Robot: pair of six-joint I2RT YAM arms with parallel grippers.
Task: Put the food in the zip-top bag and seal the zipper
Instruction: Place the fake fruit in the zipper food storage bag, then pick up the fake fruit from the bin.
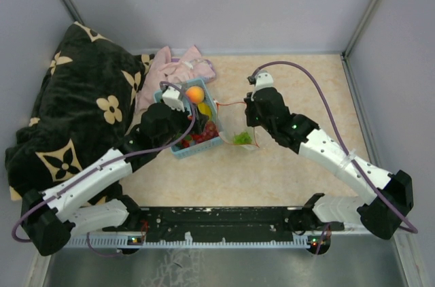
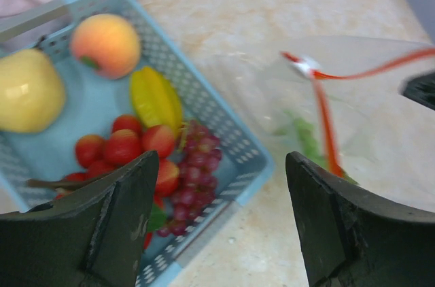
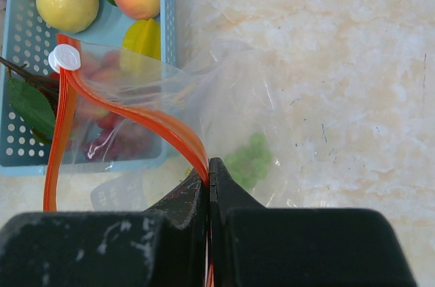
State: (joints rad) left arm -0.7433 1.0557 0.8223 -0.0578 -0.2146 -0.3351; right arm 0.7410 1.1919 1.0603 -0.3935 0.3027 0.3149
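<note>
The robot's left gripper needs to shift to its left in the top view next and lower around the berry cluster's stem, which sticks out past the berries.
The clear zip-top bag (image 3: 231, 107) lies right of the light-blue basket (image 1: 192, 148), with green grapes (image 3: 250, 161) inside it. My right gripper (image 3: 209, 171) is shut on the bag's red-orange zipper strip (image 3: 146, 122) and holds that edge up; the white slider (image 3: 64, 58) sits at its far end. In the basket lie a yellow pear (image 2: 27, 91), an orange peach (image 2: 105, 43), a yellow piece (image 2: 155, 98), a red berry cluster (image 2: 122, 147) and dark-red grapes (image 2: 194, 171). My left gripper (image 2: 221, 215) is open and empty over the basket's near corner.
A pink cloth (image 1: 173, 68) lies behind the basket. A black flowered blanket (image 1: 75, 110) fills the left side. Grey walls close in the back and sides. Bare beige tabletop (image 1: 299, 164) lies in front of and right of the bag.
</note>
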